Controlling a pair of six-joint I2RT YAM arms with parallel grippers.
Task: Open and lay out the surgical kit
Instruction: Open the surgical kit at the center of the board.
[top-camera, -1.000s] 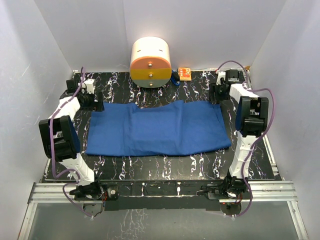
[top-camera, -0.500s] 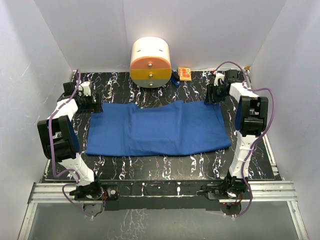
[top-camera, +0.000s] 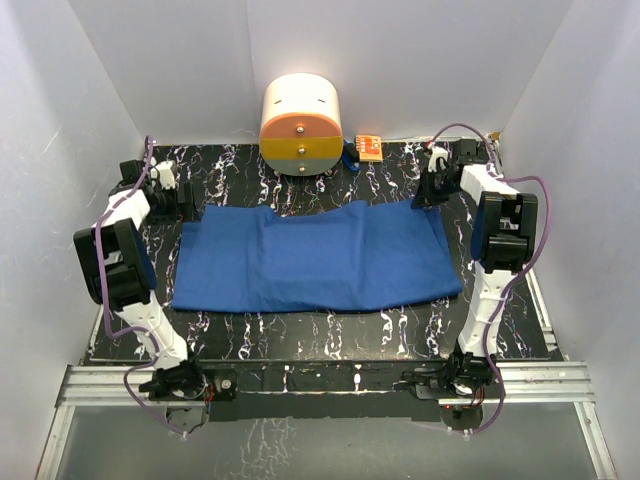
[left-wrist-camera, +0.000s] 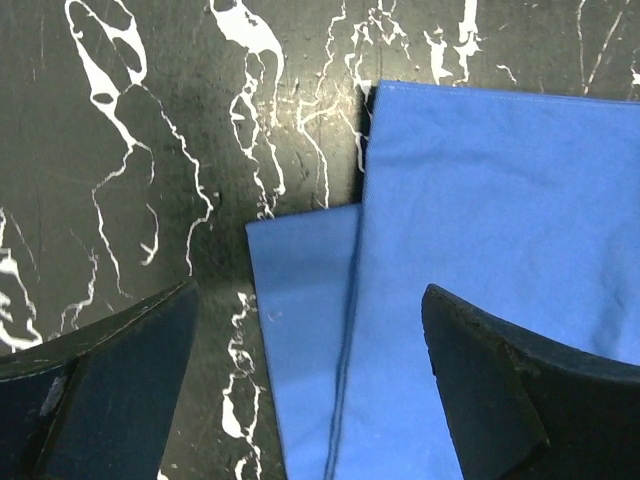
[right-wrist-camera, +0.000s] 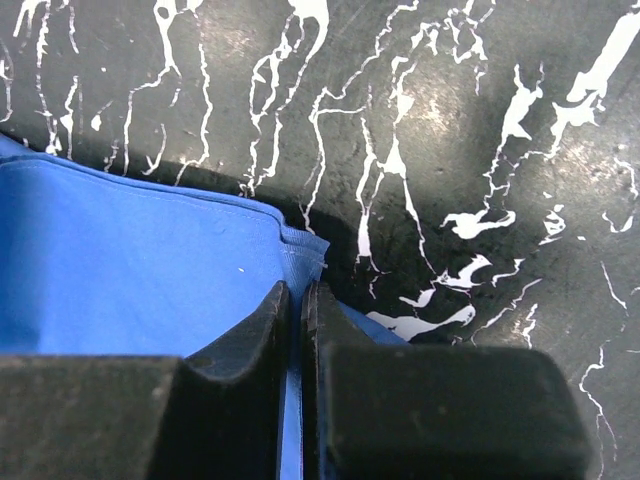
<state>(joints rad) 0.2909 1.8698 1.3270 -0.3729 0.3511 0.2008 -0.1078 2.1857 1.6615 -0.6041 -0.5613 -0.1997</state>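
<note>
Next I will move my left gripper down, shifting right in the top view, and close on the upper cloth layer's corner, since that corner juts past the lower cloth layer.
The surgical kit shows only as its royal-blue cloth wrap, folded flat across the middle of the black marbled table; anything inside is hidden. My left gripper hangs open over the cloth's far left corner. In the left wrist view its fingers straddle the layered cloth edge without touching it. My right gripper is at the far right corner. In the right wrist view that gripper is shut, with a thin fold of the blue cloth pinched between the jaws.
A round cream-and-orange drawer container stands at the back centre, just beyond the cloth. A small orange box lies to its right. White walls close in the left, right and back sides.
The right gripper has closed on the cloth's far right corner. The left gripper has drifted slightly left and back while staying open. The cloth lies as before.
</note>
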